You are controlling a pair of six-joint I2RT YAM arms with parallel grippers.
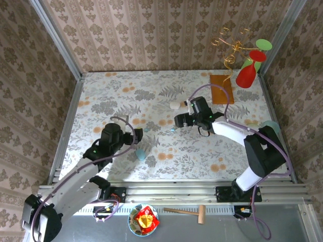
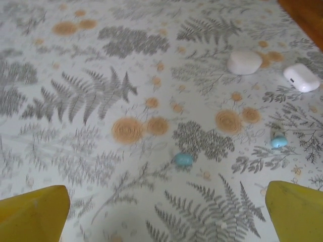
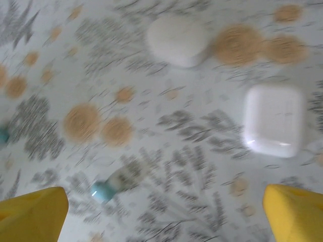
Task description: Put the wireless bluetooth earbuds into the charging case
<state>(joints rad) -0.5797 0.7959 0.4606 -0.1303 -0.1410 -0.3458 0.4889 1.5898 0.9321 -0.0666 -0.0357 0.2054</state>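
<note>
My left gripper's fingers are open and empty, and I need to move them back and down around the light blue case next, because it lies below and back toward the base.
A pale blue earbud (image 3: 103, 190) lies on the floral cloth, left of the middle between my right gripper's (image 3: 164, 214) yellow fingers (image 3: 33, 214), which stand wide open with nothing between them. Ahead of it lie a white rounded-square charging case (image 3: 275, 120), lid shut, and a white pebble-shaped case (image 3: 177, 40). My left gripper (image 2: 166, 214) is open too, hovering short of another pale blue earbud (image 2: 183, 160). In that view the first earbud (image 2: 278, 141) and both white cases (image 2: 245, 62) (image 2: 302, 77) lie farther right. From above, the right gripper (image 1: 177, 120) is beside the pebble case (image 1: 175, 105).
A light blue case (image 1: 141, 154) lies by the left gripper (image 1: 136, 138). An orange mat (image 1: 221, 88) and a red vase (image 1: 246, 74) stand at the back right. A bowl (image 1: 143, 220) and a wooden hammer (image 1: 186, 212) sit below the table's front rail.
</note>
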